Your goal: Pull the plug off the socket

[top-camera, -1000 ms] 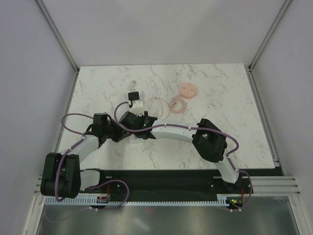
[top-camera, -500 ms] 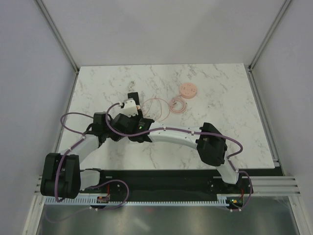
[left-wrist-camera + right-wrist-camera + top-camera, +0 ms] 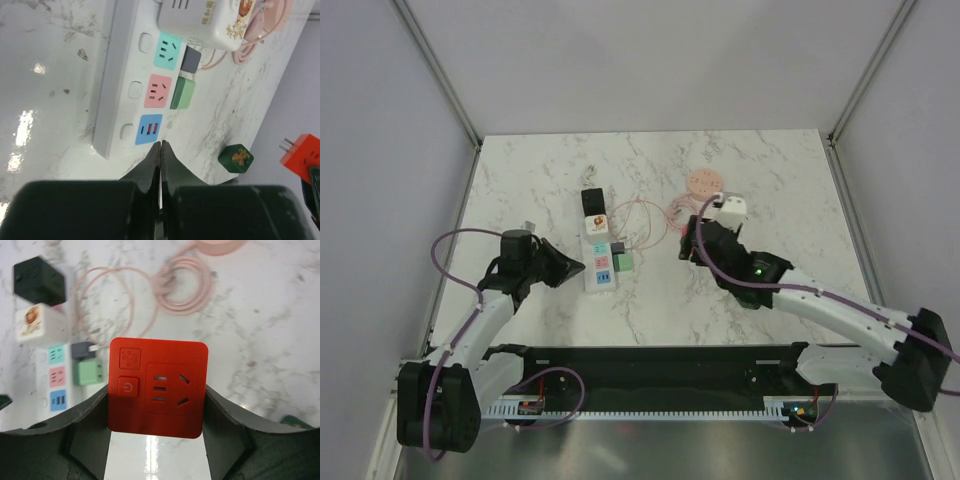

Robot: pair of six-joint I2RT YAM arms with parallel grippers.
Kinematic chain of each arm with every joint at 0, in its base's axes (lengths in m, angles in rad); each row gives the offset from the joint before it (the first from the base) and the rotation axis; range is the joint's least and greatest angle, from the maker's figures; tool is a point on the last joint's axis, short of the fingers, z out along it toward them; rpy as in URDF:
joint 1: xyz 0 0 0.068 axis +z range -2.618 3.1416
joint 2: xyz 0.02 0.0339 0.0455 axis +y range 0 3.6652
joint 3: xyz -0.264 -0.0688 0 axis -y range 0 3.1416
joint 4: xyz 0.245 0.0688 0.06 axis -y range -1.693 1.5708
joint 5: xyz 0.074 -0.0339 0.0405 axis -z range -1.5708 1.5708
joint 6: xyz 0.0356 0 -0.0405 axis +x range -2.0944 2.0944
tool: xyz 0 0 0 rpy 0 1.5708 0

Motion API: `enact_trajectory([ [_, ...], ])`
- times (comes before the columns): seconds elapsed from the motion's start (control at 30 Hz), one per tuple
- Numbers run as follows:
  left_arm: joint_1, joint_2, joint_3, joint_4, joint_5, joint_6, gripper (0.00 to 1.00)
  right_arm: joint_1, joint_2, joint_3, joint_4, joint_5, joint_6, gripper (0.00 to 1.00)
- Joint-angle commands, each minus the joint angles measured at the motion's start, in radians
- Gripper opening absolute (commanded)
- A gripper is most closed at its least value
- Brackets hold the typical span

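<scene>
My right gripper will next move down and to the right in its wrist view to release the plug, which is already off the socket, beside the dark green cube, since the cube lies below that way.
The socket (image 3: pixel 599 250) is a long white strip lying on the marble, also seen in the left wrist view (image 3: pixel 127 85) and the right wrist view (image 3: pixel 56 377). The plug (image 3: pixel 158 387), a red cube with a power button and an outlet face, is clamped between my right gripper's fingers (image 3: pixel 222 415). My right gripper (image 3: pixel 688 242) holds it in the air to the right of the strip, apart from it. The plug's prongs show bare at the edge of the left wrist view (image 3: pixel 301 150). My left gripper (image 3: pixel 160 145) is shut and empty, its tip just off the strip's near end.
A black cube (image 3: pixel 591 199), a white adapter (image 3: pixel 595 222), a green plug (image 3: pixel 623 262) and a grey USB plug (image 3: pixel 82 350) sit in or against the strip. A pink disc (image 3: pixel 704 183) with a coiled pink cable (image 3: pixel 682 213) lies behind. A small dark green cube (image 3: pixel 236 158) rests on the table.
My right arm has swung from over the strip to the right, carrying the red plug away from it. The left arm has risen a little, and the strip now lies uncovered.
</scene>
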Motion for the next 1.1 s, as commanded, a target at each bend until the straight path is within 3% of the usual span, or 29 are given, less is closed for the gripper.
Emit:
enact_trajectory([
  [0.0,-0.011,-0.007,0.042,0.005,0.085,0.029,0.02,-0.164,-0.215,-0.181,0.05,-0.085,0.031,0.0],
  [0.13,-0.026,0.03,0.088,0.008,0.159,0.055,0.02,-0.41,-0.454,-0.315,0.041,-0.243,-0.003,0.0],
  [0.33,-0.057,0.031,0.102,0.009,0.184,0.065,0.02,-0.739,-0.47,-0.415,0.05,-0.479,-0.074,0.0],
  [0.5,-0.071,0.039,0.094,0.008,0.179,0.098,0.02,-0.959,-0.466,-0.534,0.186,-0.685,-0.088,0.0],
  [0.8,-0.071,0.0,0.083,0.009,0.153,0.106,0.02,-1.105,-0.508,-0.664,0.222,-0.779,-0.038,0.01],
  [0.83,-0.071,0.008,0.094,0.009,0.156,0.108,0.02,-1.109,-0.513,-0.668,0.222,-0.777,-0.039,0.07],
  [0.97,-0.071,0.037,0.105,0.009,0.172,0.111,0.02,-1.116,-0.526,-0.691,0.221,-0.788,-0.035,0.14],
  [1.07,-0.069,0.045,0.109,0.005,0.158,0.126,0.02,-1.118,-0.528,-0.693,0.215,-0.791,-0.037,0.28],
])
